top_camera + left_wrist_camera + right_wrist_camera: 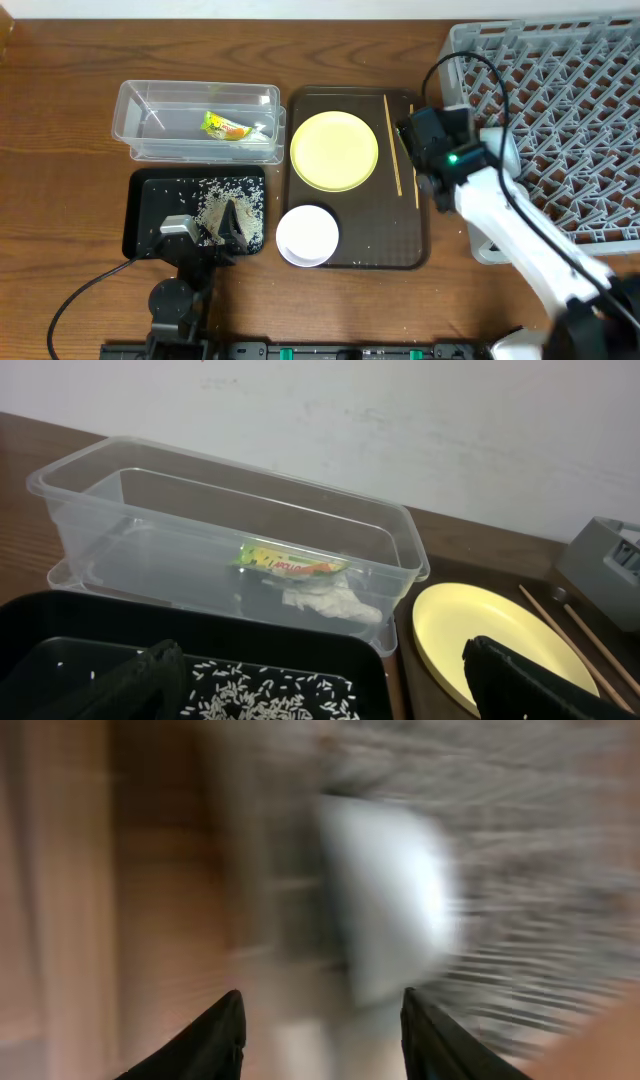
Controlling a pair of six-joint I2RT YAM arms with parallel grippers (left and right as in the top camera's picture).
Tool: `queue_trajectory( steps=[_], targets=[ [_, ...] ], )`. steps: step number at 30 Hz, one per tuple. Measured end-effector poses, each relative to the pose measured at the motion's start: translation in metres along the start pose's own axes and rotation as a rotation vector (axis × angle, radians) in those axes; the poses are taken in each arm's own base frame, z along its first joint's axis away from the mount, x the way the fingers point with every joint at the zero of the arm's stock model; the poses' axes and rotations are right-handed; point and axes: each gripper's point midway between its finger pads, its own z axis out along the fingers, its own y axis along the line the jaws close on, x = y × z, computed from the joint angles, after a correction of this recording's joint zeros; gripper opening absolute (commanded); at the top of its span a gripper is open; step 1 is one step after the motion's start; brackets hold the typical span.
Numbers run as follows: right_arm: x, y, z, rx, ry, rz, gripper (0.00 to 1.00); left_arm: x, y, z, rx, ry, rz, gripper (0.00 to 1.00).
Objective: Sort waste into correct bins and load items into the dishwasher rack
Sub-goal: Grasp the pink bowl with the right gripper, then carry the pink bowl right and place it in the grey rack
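Observation:
Next, my right gripper moves back past the chopsticks and down onto the rack-side rim of the white bowl (307, 236).
The green-and-yellow wrapper (225, 127) with white scrap lies in the clear tub (150, 95); both also show in the left wrist view, wrapper (290, 565) and tub (90, 510). Rice scraps (235, 200) lie in the black tray (145, 205). My left gripper (210, 232) is open and empty over the rice (270, 695). The yellow plate (334, 150), white bowl (307, 236) and two chopsticks (393, 145) rest on the brown serving tray. My right gripper (425, 140) is open and empty (320, 1030) between the chopsticks and the grey rack (570, 100). The light blue bowl cannot be made out.
The dark brown serving tray (385, 245) lies between the black tray and the rack. The right wrist view is motion-blurred, with a pale shape (390, 900) ahead of the jaws. A black cable (90, 290) trails from the left arm at the front.

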Motion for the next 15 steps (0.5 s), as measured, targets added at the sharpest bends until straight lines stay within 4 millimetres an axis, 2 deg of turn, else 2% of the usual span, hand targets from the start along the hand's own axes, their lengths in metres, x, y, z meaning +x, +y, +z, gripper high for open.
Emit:
queue_trajectory(
  steps=[4,5,9,12,15],
  targets=[
    [0.004,0.075,-0.047,-0.45,0.025,0.003,0.48,0.0,0.0,0.0,0.0,0.0,0.0,0.91],
    [0.011,0.099,-0.062,-0.571,0.051,-0.02,0.48,0.0,0.0,0.0,0.0,0.0,0.0,0.91],
    [0.05,0.164,-0.105,-0.846,0.175,-0.136,0.48,0.0,0.0,0.0,0.0,0.0,0.0,0.91],
    [0.078,0.194,-0.115,-0.878,0.257,-0.187,0.47,0.0,0.0,0.0,0.0,0.0,0.0,0.91],
    [0.102,0.213,-0.106,-0.827,0.333,-0.201,0.44,0.0,0.0,0.0,0.0,0.0,0.0,0.91]
  ],
)
